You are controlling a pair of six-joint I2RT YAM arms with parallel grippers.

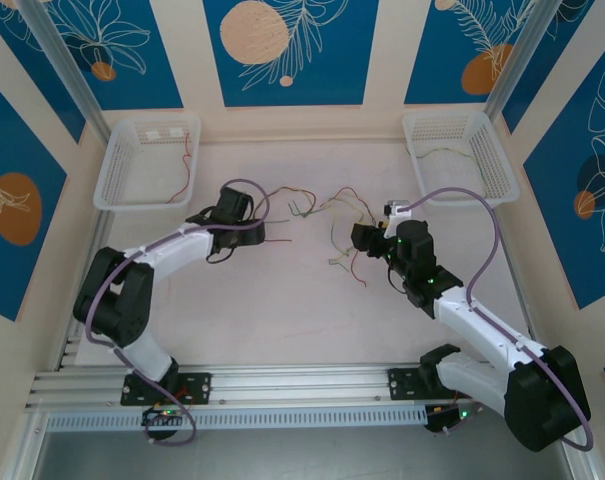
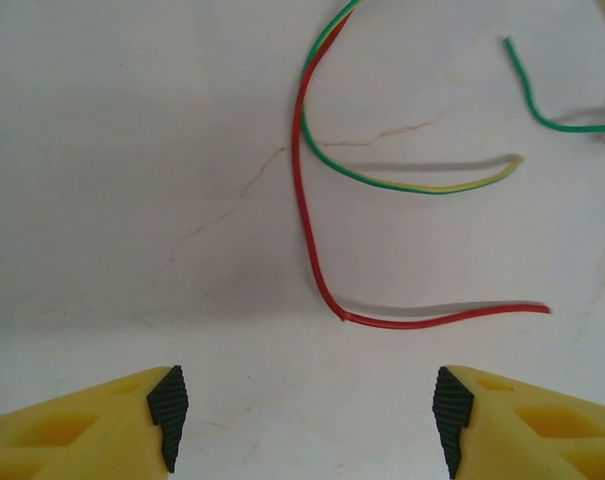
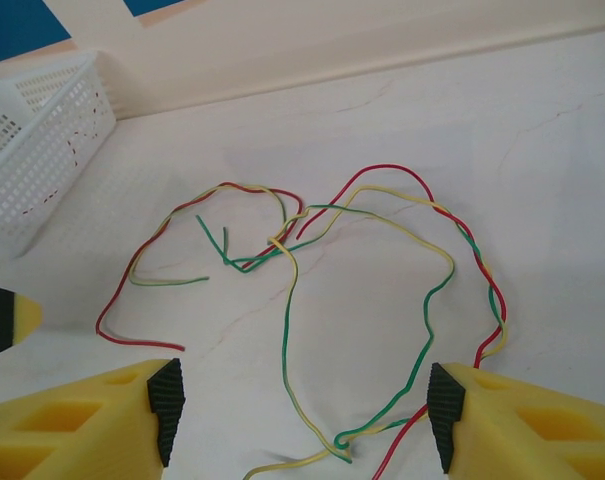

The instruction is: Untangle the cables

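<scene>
I will next move my left gripper down and outward onto the red cable just above its bend (image 2: 311,255), where the cable is clear of the green-yellow wire.
The cables (image 1: 344,208) lie in a loose tangle of thin red, green and yellow wires at mid-table, between the two arms. My left gripper (image 1: 265,232) sits just left of the tangle's outer strands. In its wrist view the gripper (image 2: 307,420) is open and empty, with a red wire (image 2: 317,265) and a green-yellow wire (image 2: 382,183) lying on the table ahead of it. My right gripper (image 1: 355,238) is at the tangle's near side. It is open (image 3: 300,415), and a green-yellow wire (image 3: 292,330) and a red wire (image 3: 397,450) run loose between its pads (image 3: 442,412).
A white basket (image 1: 122,185) at the back left holds a red wire, and a second white basket (image 1: 492,160) at the back right holds a pale wire. The left basket (image 3: 32,150) also appears in the right wrist view. Walls close the table on three sides.
</scene>
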